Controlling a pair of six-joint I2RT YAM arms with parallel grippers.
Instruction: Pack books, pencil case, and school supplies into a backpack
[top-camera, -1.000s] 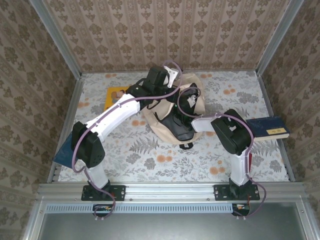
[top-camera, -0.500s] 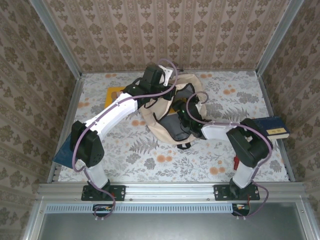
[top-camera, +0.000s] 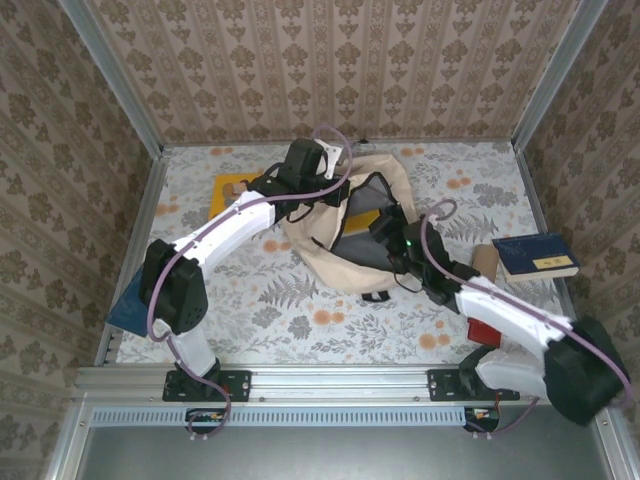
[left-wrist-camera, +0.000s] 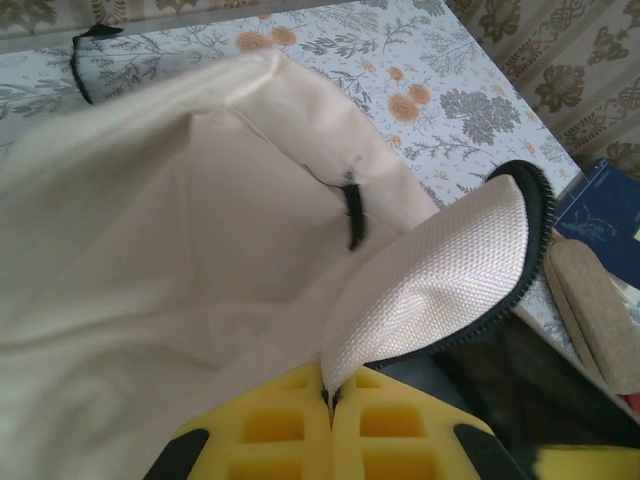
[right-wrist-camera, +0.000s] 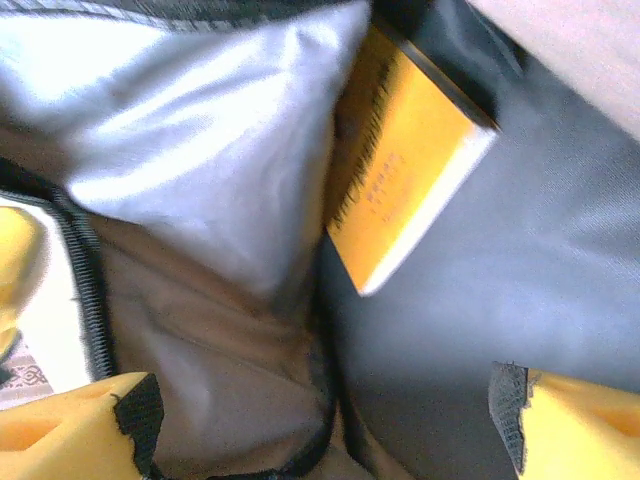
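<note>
I should next keep my left gripper in place at the backpack's opening and spread its fingers to release the zipper-edged flap, as the orange-yellow book (right-wrist-camera: 405, 170) is inside.
The beige backpack (top-camera: 318, 250) lies open in the middle of the table. My left gripper (top-camera: 335, 192) is shut on the zipper-edged flap (left-wrist-camera: 440, 280) of its opening and holds it up. My right gripper (top-camera: 384, 232) hovers open at the mouth, fingers (right-wrist-camera: 70, 430) spread with nothing between them. An orange-yellow book (right-wrist-camera: 405, 170) lies inside the dark lining (right-wrist-camera: 560, 260) and also shows from above (top-camera: 362, 220). A thin yellow book (top-camera: 230, 190) lies left of the backpack. One navy book (top-camera: 537, 255) rests at the right, another (top-camera: 130, 305) at the left edge.
A beige pencil case (top-camera: 485, 260) lies beside the right navy book (left-wrist-camera: 610, 210) and is seen from the left wrist (left-wrist-camera: 595, 310). A small red square thing (top-camera: 485, 330) sits under my right forearm. Metal rails and patterned walls close in the table.
My right arm has drawn back out of the backpack and swung its elbow down to the right. The orange-yellow book now lies exposed inside. The left gripper keeps the flap lifted.
</note>
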